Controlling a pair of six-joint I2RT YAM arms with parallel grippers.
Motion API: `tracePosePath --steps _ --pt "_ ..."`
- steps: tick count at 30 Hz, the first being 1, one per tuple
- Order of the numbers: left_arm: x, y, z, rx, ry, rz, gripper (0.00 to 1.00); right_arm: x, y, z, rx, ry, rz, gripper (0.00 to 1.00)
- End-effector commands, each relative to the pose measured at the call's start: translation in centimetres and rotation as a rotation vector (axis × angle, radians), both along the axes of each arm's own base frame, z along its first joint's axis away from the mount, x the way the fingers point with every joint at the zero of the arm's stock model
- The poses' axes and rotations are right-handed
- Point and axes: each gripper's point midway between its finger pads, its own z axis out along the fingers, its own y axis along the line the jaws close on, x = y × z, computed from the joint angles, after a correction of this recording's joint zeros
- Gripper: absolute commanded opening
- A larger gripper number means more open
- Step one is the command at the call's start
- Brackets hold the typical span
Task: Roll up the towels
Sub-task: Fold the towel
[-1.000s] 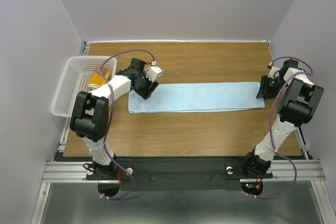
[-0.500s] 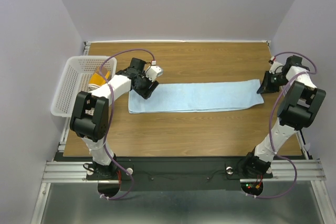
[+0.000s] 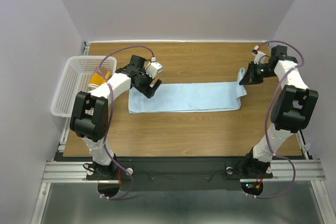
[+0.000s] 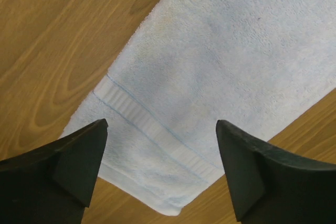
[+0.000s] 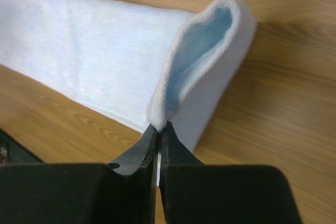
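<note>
The towel's lifted end goes toward the left gripper in my right gripper next, which releases it onto the towel's flat part, because the fold is still a raised loop.
A long light blue towel [image 3: 189,97] lies flat across the middle of the wooden table. Its right end is lifted and folded back into a loop [image 5: 202,59]. My right gripper [image 3: 245,77] is shut on the edge of that end [image 5: 157,116]. Over the towel's left end [image 4: 157,145] my left gripper [image 3: 152,88] hovers open, its two black fingers [image 4: 68,156] apart on either side of the woven band, nothing between them. A mustard-yellow towel [image 3: 97,78] sits in the white basket, mostly hidden by the left arm.
The white perforated basket [image 3: 71,85] hangs off the table's left edge. Bare wood [image 3: 199,61] lies behind the towel and bare wood [image 3: 199,135] in front of it. Purple cables loop over both arms.
The right gripper has shut on the towel's right end and carried it up and leftward, folding it over. The left gripper has opened wide over the left end.
</note>
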Motion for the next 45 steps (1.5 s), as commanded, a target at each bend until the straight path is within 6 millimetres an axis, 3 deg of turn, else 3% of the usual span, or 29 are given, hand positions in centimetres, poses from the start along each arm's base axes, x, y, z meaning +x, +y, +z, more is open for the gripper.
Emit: tracePosePath --steps 1,11,17,27,34,45 --pt "0.8 -0.8 3.6 -0.082 -0.046 0.010 0.99 -0.2 5.3 2.0 0.107 -0.005 0.083 0.01" --pt "0.8 -1.5 5.0 -0.169 -0.037 0.036 0.99 -0.1 13.1 -1.1 0.237 0.103 0.169 0.01" --pt "1.2 -1.3 5.2 -0.180 -0.038 0.076 0.99 -1.1 17.7 -2.5 0.252 0.151 0.244 0.01" --pt "1.5 -1.1 4.9 -0.168 -0.032 0.103 0.99 -1.9 20.0 -4.9 0.241 0.209 0.231 0.01" --pt "1.6 -0.9 5.0 -0.158 -0.041 0.107 0.99 -1.1 21.0 -4.9 0.246 0.200 0.234 0.01" --pt "1.6 -0.7 4.8 -0.150 -0.045 0.108 0.99 -1.9 22.2 -5.5 0.242 0.219 0.261 0.01"
